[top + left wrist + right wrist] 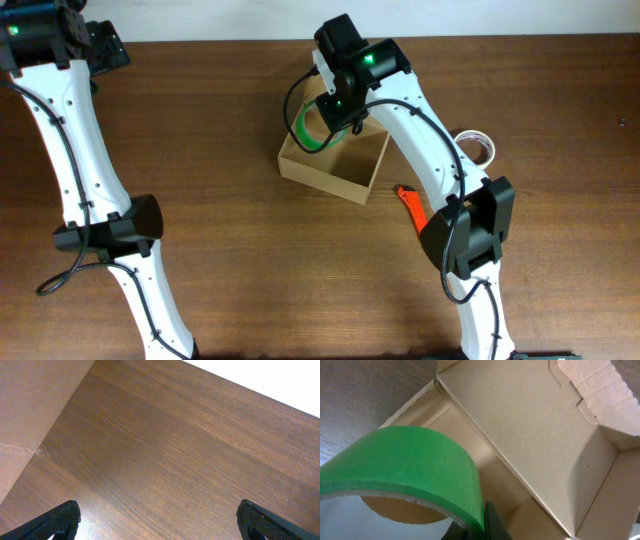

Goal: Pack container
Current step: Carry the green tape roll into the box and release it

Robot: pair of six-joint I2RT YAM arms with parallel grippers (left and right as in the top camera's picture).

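Next, my right gripper lowers the green tape roll between the box's sides.
The container (353,178) is an open tan cardboard box at the table's centre; its inside fills the right wrist view (530,425). My right gripper (333,118) is shut on a green tape roll (310,132), holding it over the box's far left corner. In the right wrist view the green tape roll (415,465) is close up, with one dark finger against its side. My left gripper (159,520) is open and empty above bare wood at the far left; only the arm shows overhead.
A white tape roll (478,147) lies right of the box. An orange-red tool (410,203) lies by the box's right front corner. A tan cardboard surface (30,415) fills the left of the left wrist view.
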